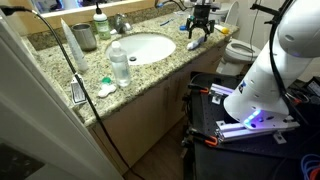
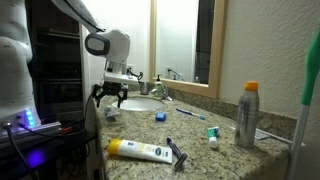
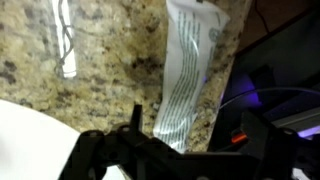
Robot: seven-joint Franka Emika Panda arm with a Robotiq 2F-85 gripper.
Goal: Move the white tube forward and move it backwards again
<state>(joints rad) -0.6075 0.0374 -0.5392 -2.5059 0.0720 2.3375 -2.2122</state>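
I should next lower my open gripper around the printed part of the white tube. That part is already between my gripper's spread fingers, just below them.
The white tube (image 1: 193,44) lies on the granite counter near its end, beside the sink (image 1: 140,48). In the wrist view it is a slim white tube (image 3: 185,80) with lines of print, running lengthwise between my fingers. My gripper (image 1: 201,25) hangs just above it with the fingers spread, open and empty. In an exterior view the gripper (image 2: 110,96) is over the counter's far end, and the tube is plainly visible just below it. The dark fingers fill the bottom of the wrist view (image 3: 185,150).
A clear water bottle (image 1: 119,62) stands by the sink. A larger white tube (image 2: 140,150) and a razor (image 2: 178,153) lie at the same end as the slim tube. A small blue object (image 2: 160,117), a spray can (image 2: 247,115) and the faucet (image 1: 118,22) are also on the counter.
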